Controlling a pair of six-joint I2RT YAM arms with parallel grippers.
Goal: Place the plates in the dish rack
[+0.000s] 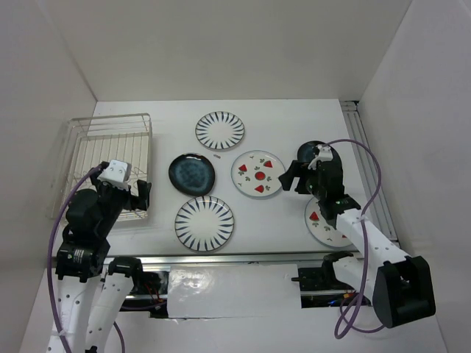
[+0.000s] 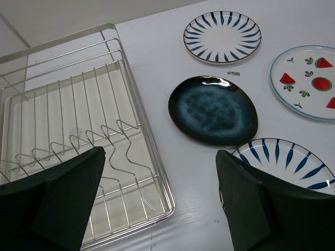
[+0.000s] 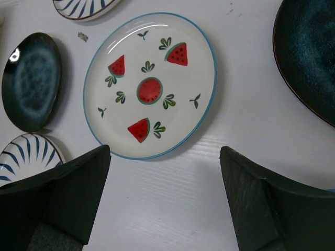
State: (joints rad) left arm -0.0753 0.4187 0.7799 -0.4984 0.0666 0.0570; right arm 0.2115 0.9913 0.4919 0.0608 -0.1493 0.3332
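The middle watermelon plate's rim point(image 1: 282, 173) point(image 3: 213, 94) has room for fingers on the side facing the second dark blue plate, so my right gripper needs to go down to it there next.
The dish rack point(image 1: 103, 158) is a wire basket at the left and holds nothing; the left wrist view shows its tines point(image 2: 78, 130). Six plates lie flat on the table: a striped one point(image 1: 219, 130), a dark blue one point(image 1: 192, 174), a watermelon one point(image 1: 258, 173), a second striped one point(image 1: 204, 223), a second watermelon one point(image 1: 327, 224) partly under the right arm, and a second dark blue one point(image 1: 316, 151) mostly hidden by the right wrist. My left gripper point(image 1: 143, 195) is open and empty over the rack's near right corner point(image 2: 162, 204). My right gripper point(image 1: 289, 176) is open and empty just beside the middle watermelon plate point(image 3: 152, 86).
White walls enclose the table at the back and both sides. A small grey scrap point(image 1: 217, 155) lies between the far striped plate and the blue plate. A metal rail point(image 1: 368, 158) runs along the right edge.
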